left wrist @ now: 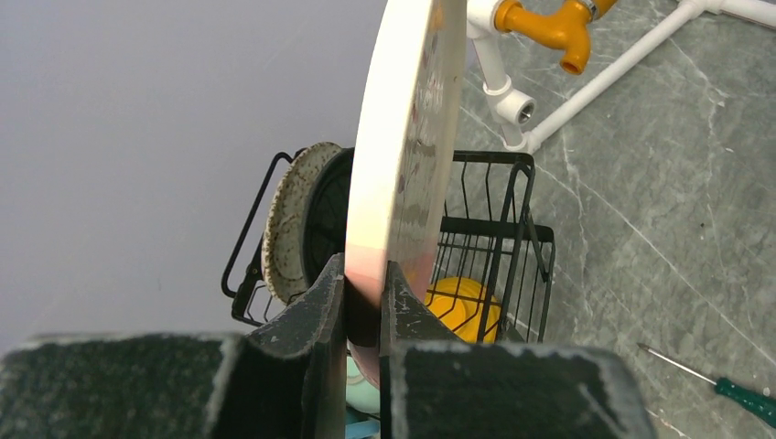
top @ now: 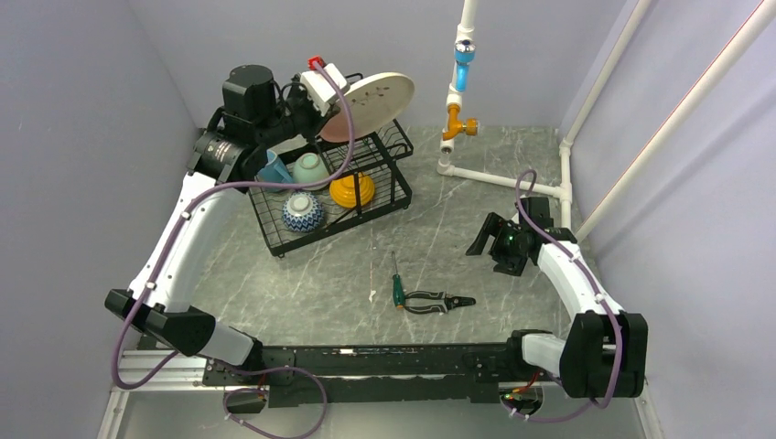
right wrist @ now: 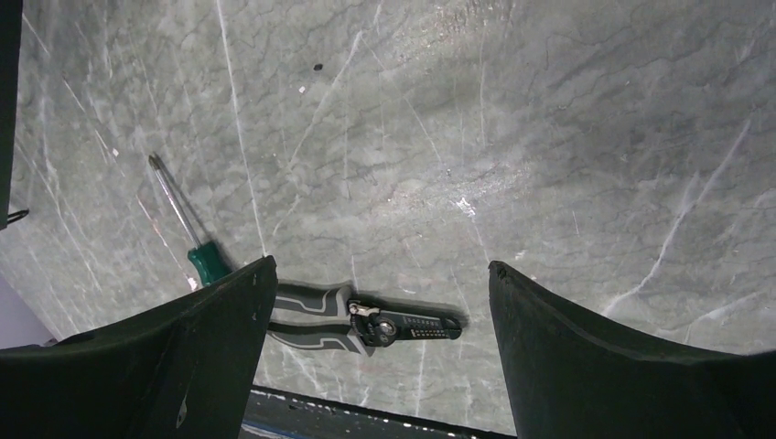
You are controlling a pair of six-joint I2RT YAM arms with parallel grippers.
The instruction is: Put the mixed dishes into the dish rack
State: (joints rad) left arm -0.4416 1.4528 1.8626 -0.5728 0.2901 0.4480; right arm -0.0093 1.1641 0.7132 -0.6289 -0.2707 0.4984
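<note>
Next, the left gripper lowers and stands the pink-cream plate [top: 373, 102] on edge at the empty wires of the rack's upper level beside the black plate and releases it.
My left gripper [top: 331, 117] is shut on the lower rim of the pink-cream leaf-sprig plate [top: 373, 102] and holds it on edge above the far end of the black wire dish rack [top: 346, 226]. In the left wrist view the plate [left wrist: 407, 137] stands upright between the fingers, next to the speckled grey plate [left wrist: 288, 229] and the black plate [left wrist: 325, 224], which stand in the rack [left wrist: 512, 229]. The mug with blue handle [top: 273, 171], mint-green bowl [top: 309, 167], orange bowl [top: 352, 190] and zigzag bowl [top: 302, 211] sit in the rack. My right gripper [top: 494, 242] is open and empty.
A green-handled screwdriver [top: 397, 285] and black pliers [top: 437, 301] lie on the marble table in front of the rack; both show under the right gripper [right wrist: 382, 265]. A white pipe frame with an orange tap [top: 458, 123] stands at the back right. Walls close in on both sides.
</note>
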